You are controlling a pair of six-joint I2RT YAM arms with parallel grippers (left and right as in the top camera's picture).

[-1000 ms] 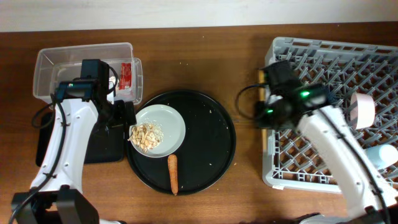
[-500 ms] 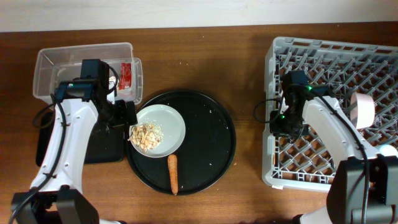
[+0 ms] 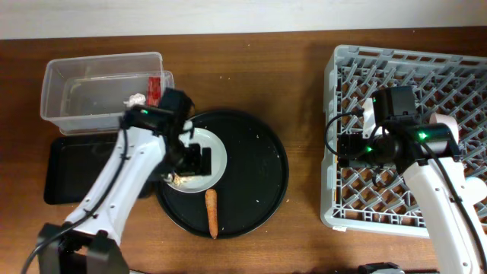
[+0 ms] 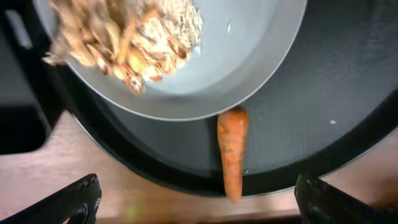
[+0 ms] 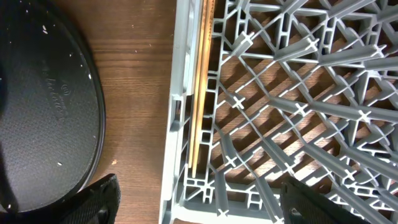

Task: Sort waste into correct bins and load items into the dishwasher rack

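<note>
The thick end meets the plate (image 3: pixel 218 147), so next my left gripper goes down and back onto the carrot's middle (image 3: pixel 212 214), which lies below and back from it.
My left gripper (image 3: pixel 199 158) (image 4: pixel 202 205) hangs open over the pale plate (image 3: pixel 218 147) (image 4: pixel 249 56), which holds beige food scraps (image 4: pixel 124 37). The orange carrot (image 3: pixel 211 213) (image 4: pixel 231 152) lies just in front of the plate, its tip pointing between my fingers. My right gripper (image 3: pixel 348 146) (image 5: pixel 202 205) is open above the left edge of the grey dishwasher rack (image 3: pixel 403 68) (image 5: pixel 298 74). Thin wooden chopsticks (image 5: pixel 198 81) lie inside the rack along its left wall. The clear tub (image 3: pixel 84 91) holds a red wrapper (image 3: pixel 154 90) and a white scrap (image 3: pixel 137 99).
Plate and carrot rest on a large round black tray (image 3: pixel 255 171) (image 4: pixel 348 93) (image 5: pixel 43 112). A shallow black rectangular tray (image 3: pixel 68 171) sits below the tub. A white bowl (image 3: pixel 450 122) stands in the rack, partly behind my right arm.
My left arm swung right from the tub to above the plate. My right gripper opened and moved right over the rack edge, leaving the chopsticks lying in the rack.
</note>
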